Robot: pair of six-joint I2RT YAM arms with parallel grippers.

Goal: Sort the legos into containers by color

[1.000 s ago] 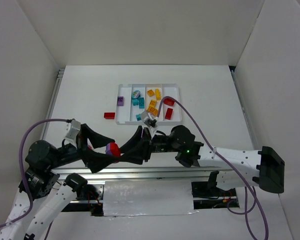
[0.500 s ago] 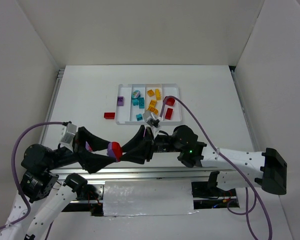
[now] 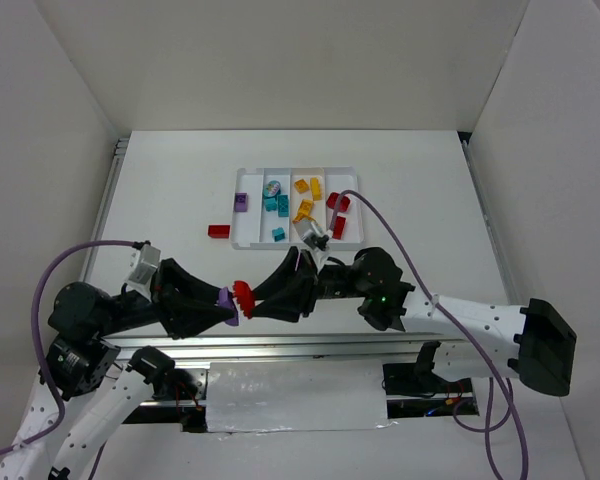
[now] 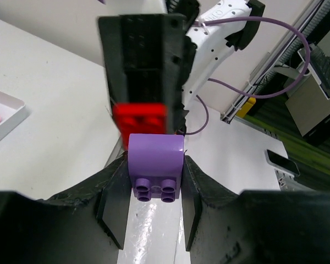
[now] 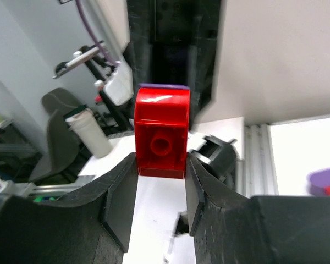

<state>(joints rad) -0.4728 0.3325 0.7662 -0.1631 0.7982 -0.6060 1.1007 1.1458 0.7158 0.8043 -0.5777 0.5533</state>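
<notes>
To get over the far end of the container holding red bricks, my right gripper should pull away from the purple lego, turn downward and move outward.
Near the table's front edge my two grippers face each other. My left gripper (image 3: 223,299) (image 4: 155,171) is shut on a purple lego (image 3: 226,296) (image 4: 155,164), studs toward its camera. My right gripper (image 3: 255,298) (image 5: 162,165) is shut on a red lego (image 3: 243,297) (image 5: 162,140). The two bricks have come apart, with a small gap between them. The white tray of containers (image 3: 296,170) lies beyond, holding a purple brick (image 3: 241,202), teal bricks (image 3: 276,204), orange bricks (image 3: 304,210), red bricks (image 3: 339,227) and a round multicoloured piece (image 3: 273,187).
One red brick (image 3: 218,231) lies on the table just left of the tray. Purple cables loop off both arms; the right one (image 3: 380,235) arcs over the tray's right end. White walls enclose the table on three sides.
My left gripper's jaws have closed from wide open onto the purple brick. The red and purple pair now looks stretched out sideways, and the right gripper has shifted slightly right.
</notes>
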